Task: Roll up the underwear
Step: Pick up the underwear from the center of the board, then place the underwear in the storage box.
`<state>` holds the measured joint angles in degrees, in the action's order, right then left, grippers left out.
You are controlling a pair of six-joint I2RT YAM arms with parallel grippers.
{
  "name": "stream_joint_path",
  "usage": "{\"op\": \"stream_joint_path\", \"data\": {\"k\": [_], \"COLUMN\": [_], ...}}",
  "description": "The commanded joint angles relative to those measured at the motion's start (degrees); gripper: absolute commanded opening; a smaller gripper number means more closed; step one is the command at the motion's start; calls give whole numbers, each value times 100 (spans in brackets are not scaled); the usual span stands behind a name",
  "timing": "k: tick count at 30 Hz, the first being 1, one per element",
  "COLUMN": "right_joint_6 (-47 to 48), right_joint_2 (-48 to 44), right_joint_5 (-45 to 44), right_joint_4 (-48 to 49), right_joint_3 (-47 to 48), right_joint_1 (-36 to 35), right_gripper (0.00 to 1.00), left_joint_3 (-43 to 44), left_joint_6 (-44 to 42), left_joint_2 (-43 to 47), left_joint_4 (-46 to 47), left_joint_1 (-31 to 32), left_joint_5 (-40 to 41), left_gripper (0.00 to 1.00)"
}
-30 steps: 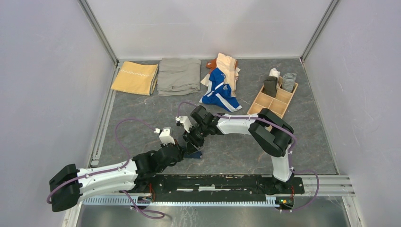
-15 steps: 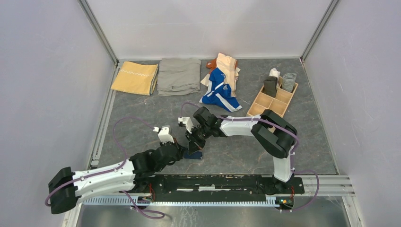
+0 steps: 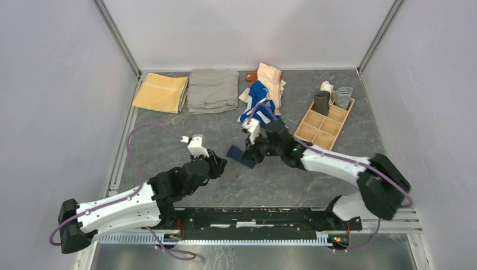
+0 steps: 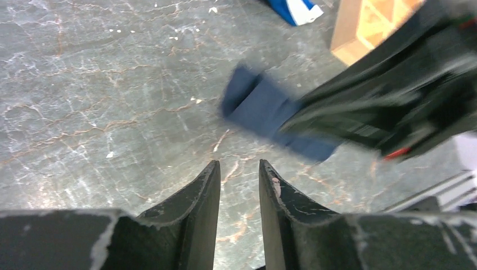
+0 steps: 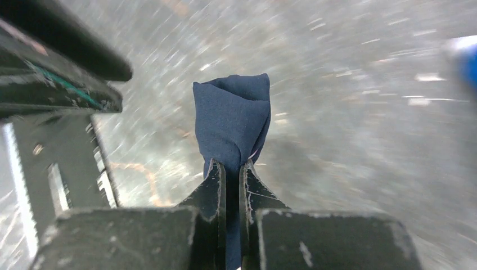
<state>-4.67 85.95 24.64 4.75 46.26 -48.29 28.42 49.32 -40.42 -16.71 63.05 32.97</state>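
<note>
The right gripper swings outward to its right in the top view, over the empty cell beside the striped roll (image 3: 337, 113), and releases the navy bundle next.
The navy underwear (image 3: 240, 156), rolled into a tight bundle, is pinched at one end by my right gripper (image 3: 251, 153), which is shut on it. In the right wrist view the roll (image 5: 232, 118) sticks out past that gripper (image 5: 230, 164). My left gripper (image 3: 219, 165) sits just left of the roll, apart from it. Its jaws are open in the left wrist view (image 4: 236, 164), with bare table between them and the navy roll (image 4: 264, 107) ahead. More underwear, bright blue (image 3: 260, 107) and peach (image 3: 271, 79), lies piled at the back.
A wooden divided tray (image 3: 325, 117) at the right rear holds rolled pieces in its far cells. A folded mustard cloth (image 3: 161, 91) and a folded grey-khaki cloth (image 3: 213, 90) lie along the back left. The arms' base rail (image 3: 253, 216) runs along the near edge.
The right arm has swung out to the right, carrying the navy roll right and back. The left gripper has let go of it, opened and drawn slightly away.
</note>
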Motion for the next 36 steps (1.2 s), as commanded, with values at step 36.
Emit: {"op": "stream_joint_path", "data": {"k": [36], "right_joint_6": [2849], "right_joint_2": [-240], "right_joint_5": [-328], "right_joint_4": [4599], "right_joint_3": [-1525], "right_joint_1": [6223], "right_gripper": [0], "left_joint_3": [-518], "left_joint_6": [-1429], "left_joint_2": [-1382], "left_joint_4": [1827], "left_joint_1": [-1928], "left_joint_5": [-2571], "left_gripper": [30]}}
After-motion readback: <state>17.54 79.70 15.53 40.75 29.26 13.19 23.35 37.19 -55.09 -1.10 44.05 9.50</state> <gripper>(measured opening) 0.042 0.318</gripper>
